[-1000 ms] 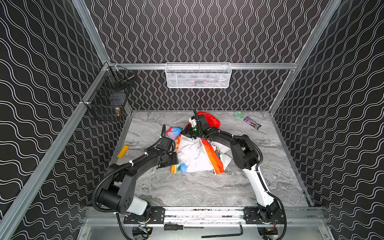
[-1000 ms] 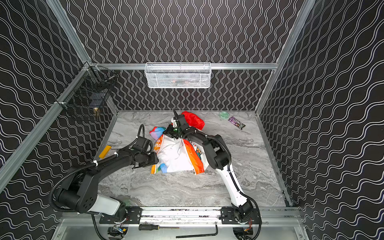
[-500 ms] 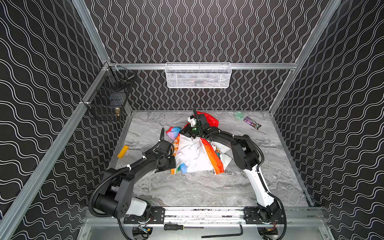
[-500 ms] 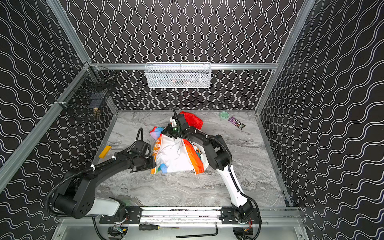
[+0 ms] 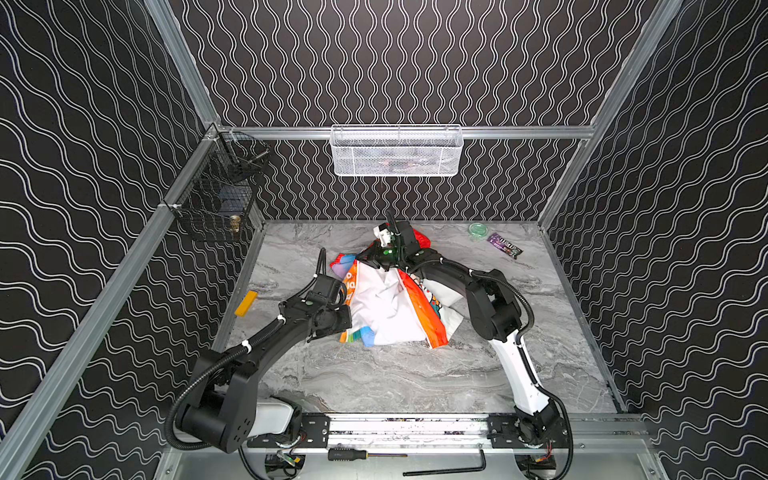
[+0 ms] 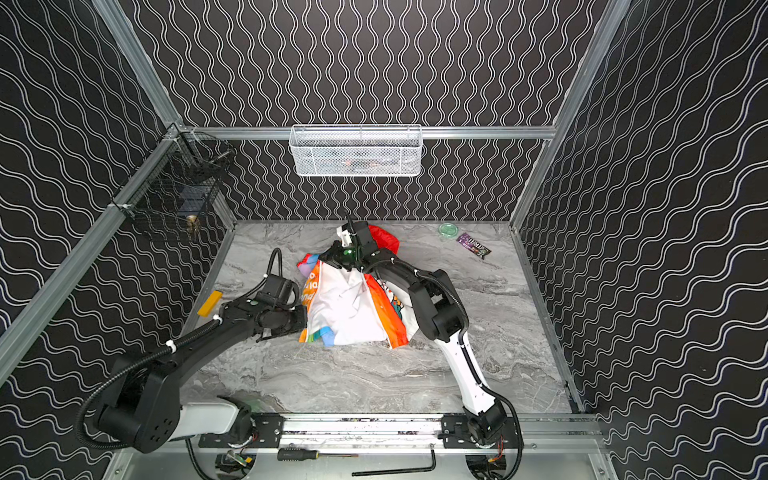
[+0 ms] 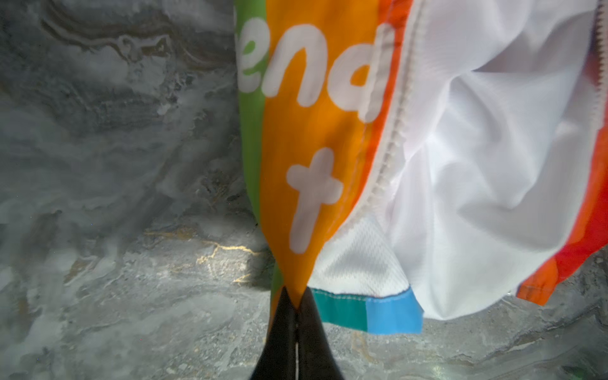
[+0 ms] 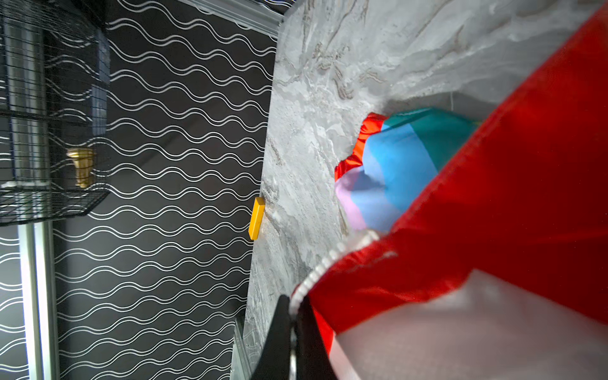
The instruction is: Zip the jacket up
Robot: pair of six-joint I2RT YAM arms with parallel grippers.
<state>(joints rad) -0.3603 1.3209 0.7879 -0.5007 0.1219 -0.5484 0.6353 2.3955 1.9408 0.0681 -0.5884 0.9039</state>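
I should next carry the held corner with my left gripper over toward the other orange front edge (image 5: 432, 328) (image 7: 586, 221), which lies across the exposed white lining, and release it.
The jacket (image 5: 386, 307) (image 6: 347, 309) lies open on the marble table, white lining up, with orange front edges and the red hood at the far end. My left gripper (image 7: 297, 304) is shut on the orange-and-green fabric at the jacket's (image 7: 312, 131) bottom corner, beside the white zipper teeth (image 7: 391, 144). In both top views the left gripper (image 5: 345, 330) (image 6: 301, 328) sits at the near left corner. My right gripper (image 8: 294, 304) is shut on the toothed zipper edge at the jacket's (image 8: 510, 197) red collar, at the far end (image 5: 368, 258) (image 6: 330, 257).
A yellow block (image 5: 246, 303) (image 8: 256, 217) lies by the left wall. A green lid (image 5: 478, 230) and a purple wrapper (image 5: 504, 245) lie at the far right. A white basket (image 5: 397, 151) and a black wire cage (image 5: 220, 199) hang on the walls.
My left gripper has closed on the jacket's bottom corner and its arm has shifted slightly toward the near side. The right gripper has kept its grip at the collar.
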